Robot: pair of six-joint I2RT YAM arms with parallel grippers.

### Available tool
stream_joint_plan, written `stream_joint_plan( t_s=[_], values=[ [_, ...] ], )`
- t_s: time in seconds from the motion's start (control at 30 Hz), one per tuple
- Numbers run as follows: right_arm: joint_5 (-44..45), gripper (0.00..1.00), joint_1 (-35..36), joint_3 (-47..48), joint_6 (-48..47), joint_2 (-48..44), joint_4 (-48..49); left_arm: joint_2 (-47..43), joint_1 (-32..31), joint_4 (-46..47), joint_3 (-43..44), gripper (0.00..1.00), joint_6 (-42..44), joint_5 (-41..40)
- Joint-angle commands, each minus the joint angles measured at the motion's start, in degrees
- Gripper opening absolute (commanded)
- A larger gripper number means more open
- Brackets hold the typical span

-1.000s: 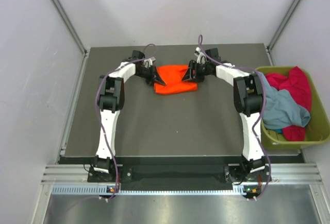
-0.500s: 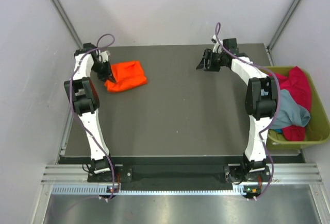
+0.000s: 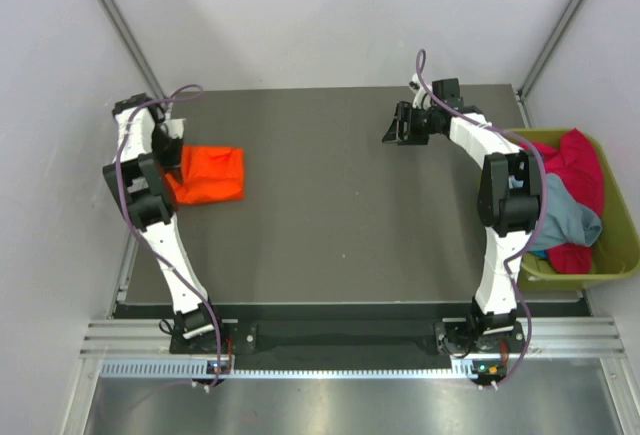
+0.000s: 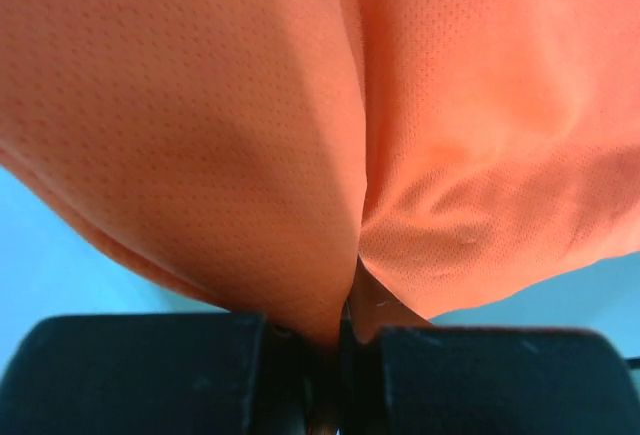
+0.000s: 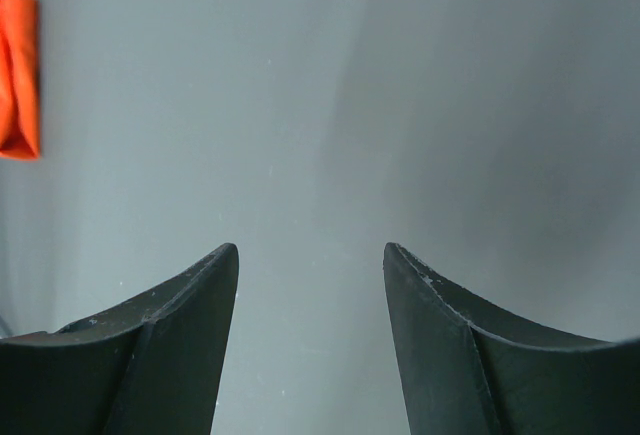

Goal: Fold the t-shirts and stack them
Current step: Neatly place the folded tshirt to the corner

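Observation:
Most of the orange t-shirt (image 3: 207,174) is still further in, so my left gripper will next pull it toward the wall onto the table's side edge.
The folded orange t-shirt (image 3: 207,174) lies at the far left of the table, by its left edge. My left gripper (image 3: 172,158) is shut on its edge; in the left wrist view the orange cloth (image 4: 250,125) fills the frame and is pinched between the jaws (image 4: 345,330). My right gripper (image 3: 390,131) is open and empty over the back right of the table; its view shows bare table between its fingers (image 5: 310,265) and the orange shirt (image 5: 18,75) far off at the left. A grey-blue t-shirt (image 3: 548,210) and magenta-red t-shirts (image 3: 572,160) lie in the bin.
An olive-green plastic bin (image 3: 620,255) stands off the table's right edge, holding the heaped shirts. White walls enclose the left, back and right sides. The dark table (image 3: 340,245) stretches between the arms.
My left gripper has dragged the orange shirt from the back middle of the table to the far left edge. My right gripper let go of it and drew back to the right, open.

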Motion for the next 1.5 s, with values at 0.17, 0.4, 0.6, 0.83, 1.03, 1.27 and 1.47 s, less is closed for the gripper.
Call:
stream_joint_plan(
  t_s=[0.17,0.4,0.6,0.83,1.03,1.27,1.47],
  values=[
    [-0.29,0.61,0.47,-0.12,-1.07,-4.39,1.95,-3.54,7.16,-1.15,-0.01,0.0,8.02,-17.68],
    [-0.55,0.61,0.65,0.14,-0.89,-4.04,2.31,-0.2,7.16,7.3,3.4,0.0,9.78,-27.62],
    [-0.47,0.61,0.74,-0.3,-0.89,-4.12,2.48,3.67,6.02,8.01,8.6,0.0,9.87,-29.3],
    [-0.2,0.61,0.83,-0.73,-1.07,-4.3,2.57,2.97,5.41,6.43,7.46,0.0,7.93,-27.98],
    [-0.55,0.61,1.26,-0.3,-0.72,-3.33,2.84,2.88,5.14,6.69,6.75,0.0,6.18,-27.1],
    [-0.55,0.61,1.27,0.06,-0.54,-2.89,3.01,3.14,4.18,5.28,6.66,0.0,4.42,-25.78],
    [-0.55,0.61,1.35,-0.47,-0.72,-3.16,3.1,2.97,4.0,5.98,6.66,0.0,4.77,-27.8]
  ],
)
